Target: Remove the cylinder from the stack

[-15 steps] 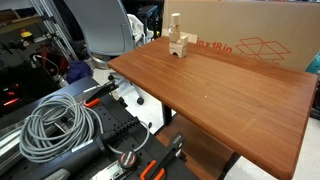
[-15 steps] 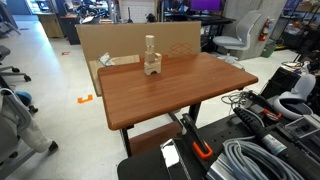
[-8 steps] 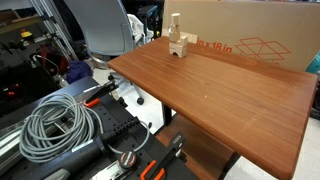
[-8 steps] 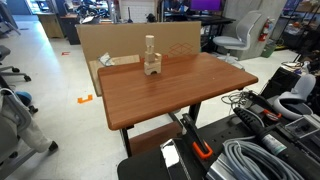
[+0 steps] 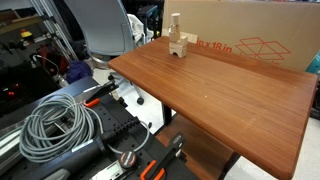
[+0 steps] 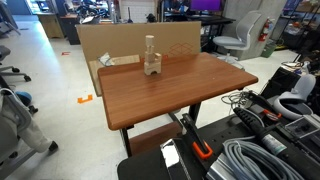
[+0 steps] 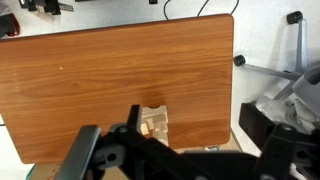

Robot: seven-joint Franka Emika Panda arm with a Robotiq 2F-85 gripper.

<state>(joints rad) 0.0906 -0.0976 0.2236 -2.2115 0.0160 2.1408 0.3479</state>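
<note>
My gripper moves outward and down next, fingers straddling the upper end of the cylinder [image 6: 150,41], as that end stands clear above the blocks of the stack.
The stack [image 5: 179,44] is a small pile of pale wooden blocks near the far edge of the brown table [image 5: 225,95]. It shows in both exterior views [image 6: 152,66]. A slim upright pale piece on top looks like the cylinder [image 5: 175,21], also seen in an exterior view [image 6: 150,44]. From above in the wrist view the stack [image 7: 152,122] sits near the table's lower edge; there the cylinder cannot be told apart. My gripper [image 7: 185,160] is a dark blur at the bottom of the wrist view, high above the stack, with jaws wide apart and empty. The exterior views do not show it.
A large cardboard box [image 5: 250,40] stands just behind the table, also in an exterior view [image 6: 105,40]. A grey office chair [image 5: 105,25] stands beside the table's corner. Coiled cables [image 5: 55,125] and tools lie on the robot base in front.
</note>
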